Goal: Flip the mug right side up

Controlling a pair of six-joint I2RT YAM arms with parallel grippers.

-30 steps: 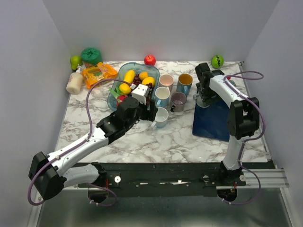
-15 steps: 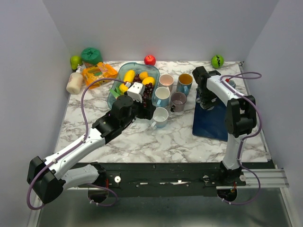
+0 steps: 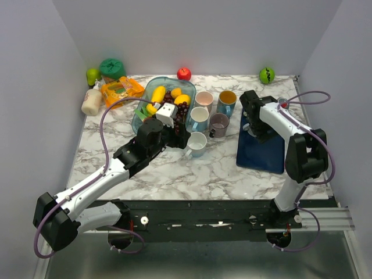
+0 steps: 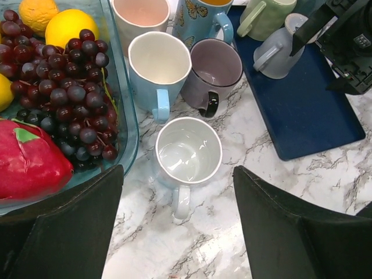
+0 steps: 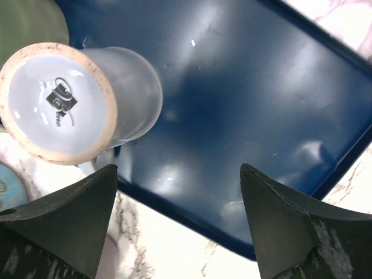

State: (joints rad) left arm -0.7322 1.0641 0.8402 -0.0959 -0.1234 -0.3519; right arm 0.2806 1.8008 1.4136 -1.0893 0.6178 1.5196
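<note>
My right gripper should move to the grey mug's handle next, then go down and close. Only a small bit of the handle shows past the mug's lower edge in its wrist view.
A pale grey mug stands upside down on the blue tray, its stamped base facing up. A green mug stands beside it, also upside down. My right gripper is open and empty above the tray's edge, beside the grey mug and apart from it; in the top view it hides both mugs. My left gripper is open and empty just left of an upright white mug, whose handle points toward it.
Upright mugs cluster left of the tray: light blue, purple, pink and butterfly-patterned. A glass fruit bowl with grapes and lemons stands left of them. An orange packet, a bottle and toy fruits lie at the back.
My right gripper has moved from the tray's far edge toward the near side, its arm swinging right. My left gripper drew back slightly from the white mug, then stayed still.
</note>
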